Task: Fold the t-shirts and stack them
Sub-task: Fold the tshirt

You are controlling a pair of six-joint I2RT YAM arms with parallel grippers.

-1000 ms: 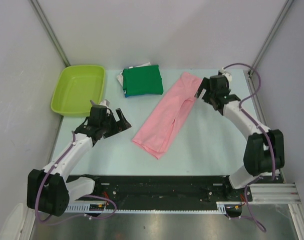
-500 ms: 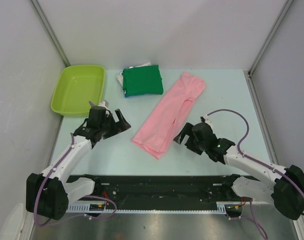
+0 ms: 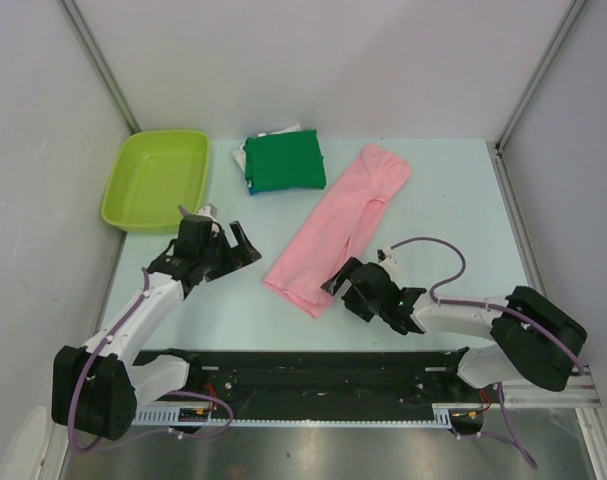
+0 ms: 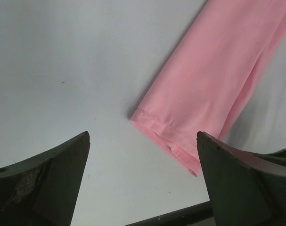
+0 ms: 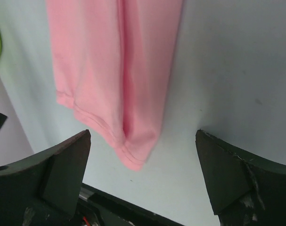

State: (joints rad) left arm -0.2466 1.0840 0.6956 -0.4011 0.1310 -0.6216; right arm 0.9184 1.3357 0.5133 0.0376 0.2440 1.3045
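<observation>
My right gripper shifts sideways onto the light pink t-shirt's edge (image 3: 329,298) (image 5: 153,132) beside the near hem and closes next, since that edge lies to its left in the top view.
The light pink t-shirt (image 3: 338,225) lies folded lengthwise into a long strip, running diagonally across the middle of the table. Its near hem shows in the left wrist view (image 4: 213,89) and the right wrist view (image 5: 114,70). A folded dark green t-shirt (image 3: 284,162) tops a small stack at the back, with white cloth under its left edge. My left gripper (image 3: 245,243) is open and empty, left of the pink hem. My right gripper (image 3: 340,287) is open and empty, just at the strip's near right corner.
A lime green plastic tub (image 3: 157,177) stands at the back left. Grey walls close in the table on three sides. A black rail (image 3: 323,372) runs along the near edge by the arm bases.
My right arm has swung from the strip's far end down to its near right corner. The left arm has barely moved. The shirt lies as before.
</observation>
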